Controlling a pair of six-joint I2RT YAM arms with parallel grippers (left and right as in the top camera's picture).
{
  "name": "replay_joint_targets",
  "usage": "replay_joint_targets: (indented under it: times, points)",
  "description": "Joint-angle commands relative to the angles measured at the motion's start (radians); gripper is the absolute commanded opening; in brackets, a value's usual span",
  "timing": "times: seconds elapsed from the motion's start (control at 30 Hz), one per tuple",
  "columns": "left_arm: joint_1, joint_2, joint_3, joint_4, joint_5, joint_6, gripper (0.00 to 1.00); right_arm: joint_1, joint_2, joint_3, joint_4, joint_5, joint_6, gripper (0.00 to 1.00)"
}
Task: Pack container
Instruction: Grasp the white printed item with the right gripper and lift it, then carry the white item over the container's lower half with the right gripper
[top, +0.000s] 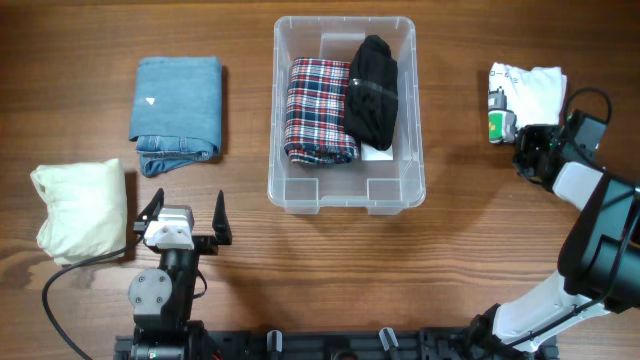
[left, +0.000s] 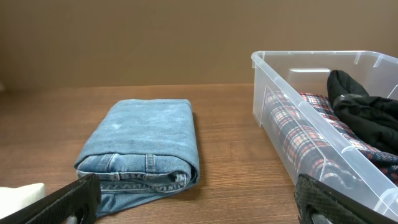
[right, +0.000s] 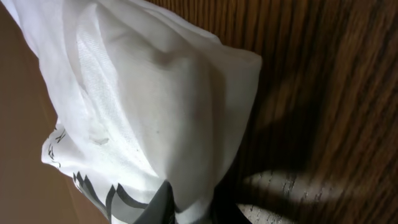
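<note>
My right gripper holds the fabric and will rise, carry it left in the overhead view and lower it there to release: the container's near end (top: 322, 182) is empty.
The clear container (top: 345, 200) stands at the table's middle back. It holds a folded plaid garment (top: 318, 110) on its left and a black garment (top: 372, 90) on its right. It also shows in the left wrist view (left: 280, 87) with the plaid (left: 311, 134) and black (left: 367, 109) garments. My left gripper (top: 185, 212) is open and empty near the front left; in its wrist view (left: 199, 208) it faces the folded jeans (left: 146, 140). My right gripper (top: 522, 152) is at the near edge of a white printed garment (top: 528, 90), and its fingers (right: 199, 214) pinch that fabric (right: 155, 106).
Folded blue jeans (top: 178, 105) lie left of the container. A cream folded garment (top: 80, 208) lies at the far left, beside my left gripper; its corner shows in the left wrist view (left: 18, 194). A cable loops out to the left of the left arm.
</note>
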Motion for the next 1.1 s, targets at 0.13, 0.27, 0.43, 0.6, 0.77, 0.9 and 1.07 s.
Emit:
replay_joint_targets:
  times: [0.13, 0.27, 0.43, 0.6, 0.77, 0.9, 1.07]
  points:
    - [0.008, -0.003, -0.003, -0.008, -0.002, 0.011, 1.00, 0.006, 0.051, -0.063, 0.074, -0.135, -0.183, 0.04]
    - [0.008, -0.003, -0.003, -0.008, -0.002, 0.011, 1.00, 0.006, -0.008, -0.063, 0.178, -0.304, -0.217, 0.04]
    - [0.008, -0.003, -0.003, -0.008, -0.002, 0.011, 1.00, 0.006, -0.120, -0.063, 0.321, -0.486, -0.218, 0.04]
    - [0.008, -0.003, -0.003, -0.008, -0.002, 0.011, 1.00, 0.006, -0.278, -0.062, 0.407, -0.579, -0.179, 0.04]
    - [0.008, -0.003, -0.003, -0.008, -0.002, 0.011, 1.00, 0.019, -0.468, -0.061, 0.426, -0.692, -0.131, 0.04]
    - [0.008, -0.003, -0.003, -0.008, -0.002, 0.011, 1.00, 0.071, -0.549, -0.061, 0.480, -0.790, -0.092, 0.04]
    - [0.008, -0.003, -0.003, -0.008, -0.002, 0.011, 1.00, 0.229, -0.568, -0.061, 0.495, -0.895, -0.086, 0.04]
